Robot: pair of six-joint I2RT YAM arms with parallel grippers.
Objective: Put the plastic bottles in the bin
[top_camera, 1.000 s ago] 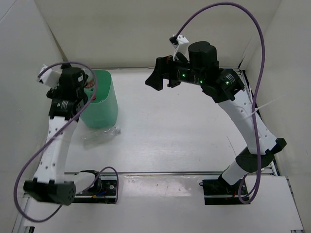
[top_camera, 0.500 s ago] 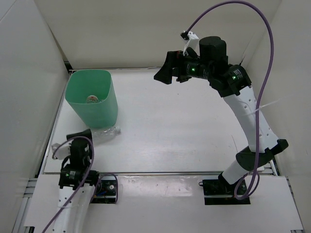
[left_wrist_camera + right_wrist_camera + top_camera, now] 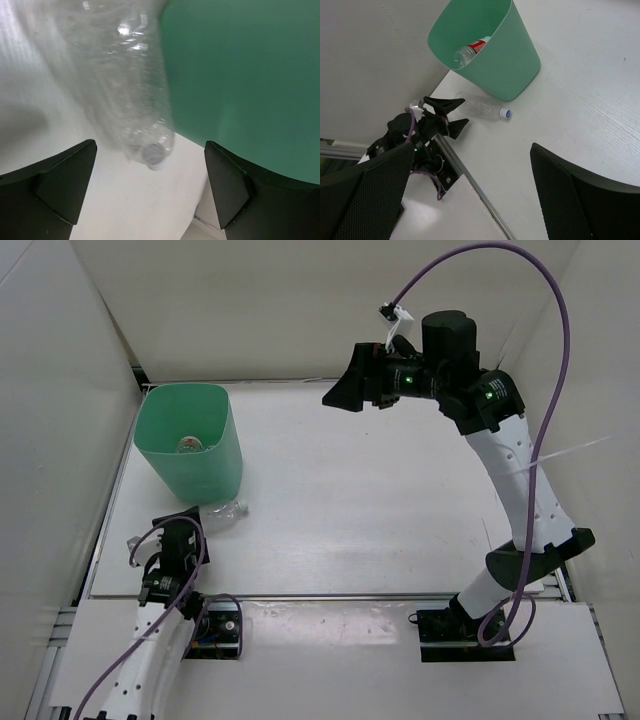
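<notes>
The clear bottle is just below and ahead of my left gripper's open fingers, beside the bin's side. I should next lower my left gripper onto the clear bottle's middle (image 3: 211,519) (image 3: 131,90), with one finger going down each side of the bottle.
The mint-green bin (image 3: 210,470) stands at the back left. A bottle with a red label (image 3: 189,445) lies inside it, and it also shows in the right wrist view (image 3: 470,49). A clear bottle (image 3: 218,514) lies on the table against the bin's near foot, its cap (image 3: 505,113) pointing right. My left gripper (image 3: 188,523) is low at the bottle's left end, open and empty. In the left wrist view the bottle (image 3: 127,95) lies just ahead between the fingers (image 3: 55,185), beside the bin wall (image 3: 240,75). My right gripper (image 3: 350,390) is open and empty, high over the back of the table.
White walls close in the table at the left, back and right. A metal rail (image 3: 330,595) runs along the near table edge by the arm bases. A purple cable loops round each arm.
A second ago my left gripper was over the bin with the red-labelled bottle. That bottle now lies in the bin, and the arm has dropped low toward the clear bottle. The right arm shifted slightly sideways.
</notes>
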